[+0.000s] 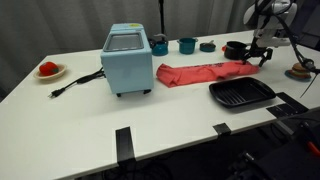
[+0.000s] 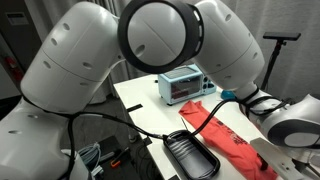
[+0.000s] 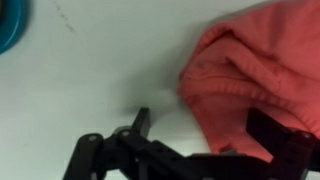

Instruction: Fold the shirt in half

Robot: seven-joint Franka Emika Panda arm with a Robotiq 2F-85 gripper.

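The cloth already sits between my gripper's open fingers. My gripper should move slightly to the right in the wrist view, over the red shirt's raised end [image 1: 257,65] [image 3: 215,115], and close.
The red shirt [image 1: 205,73] lies stretched across the white table, also seen in an exterior view [image 2: 222,133]. My gripper [image 1: 262,57] hangs at the shirt's far end, low over the table. In the wrist view the gripper [image 3: 205,130] is open, with one finger on bare table and the other over the shirt's end [image 3: 255,75]. The cloth sits between the fingers and they are not closed on it.
A light blue toaster oven [image 1: 127,58] stands left of the shirt. A black grill pan [image 1: 241,94] lies in front of it. Teal cookware [image 1: 187,45] and a black pot [image 1: 234,48] stand at the back. A red item on a plate [image 1: 48,70] sits far left.
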